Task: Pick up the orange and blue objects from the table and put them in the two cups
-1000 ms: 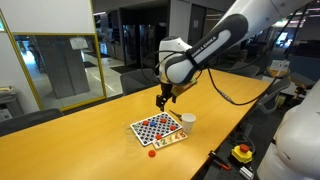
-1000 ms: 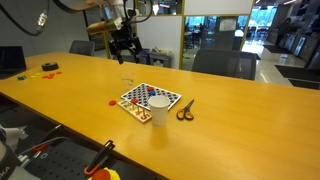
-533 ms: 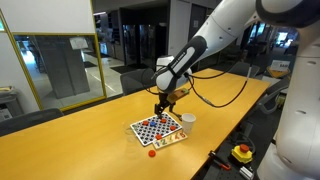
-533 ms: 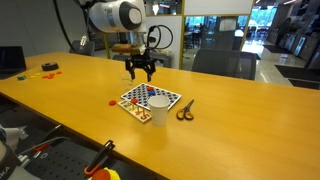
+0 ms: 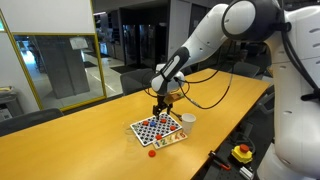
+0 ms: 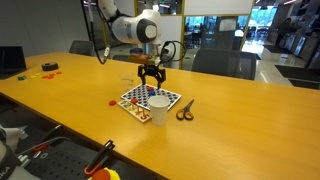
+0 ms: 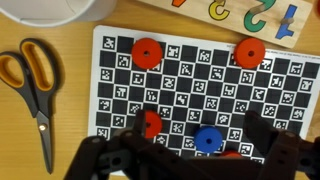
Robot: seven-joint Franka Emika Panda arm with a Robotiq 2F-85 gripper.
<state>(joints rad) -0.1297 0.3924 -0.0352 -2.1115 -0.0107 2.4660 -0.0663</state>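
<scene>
The orange-red disc beside the blue one is below my gripper and to its left in the wrist view, so my gripper needs to shift and lower onto that disc next.
A checkerboard [image 7: 200,85] lies on the yellow table. It carries several orange-red discs [image 7: 147,52] and one blue disc [image 7: 207,140]. My gripper [image 7: 197,142] is open and hovers over the board. Its dark fingers are still well above the discs, around none of them. A white cup [image 7: 50,10] stands next to the board and shows in both exterior views [image 5: 188,121] [image 6: 158,108]. The gripper hangs above the board in both exterior views [image 5: 160,108] [image 6: 151,82]. One more red disc [image 5: 152,153] lies on the bare table beside the board.
Scissors [image 7: 35,85] with orange handles lie next to the board and cup. A wooden number puzzle [image 7: 240,15] borders the board. A yellow emergency-stop button [image 5: 241,152] sits near the table edge. Small red items [image 6: 50,68] lie far off on the table.
The arm has swung over and come down from above the table to over the checkerboard. The gripper stays open and empty.
</scene>
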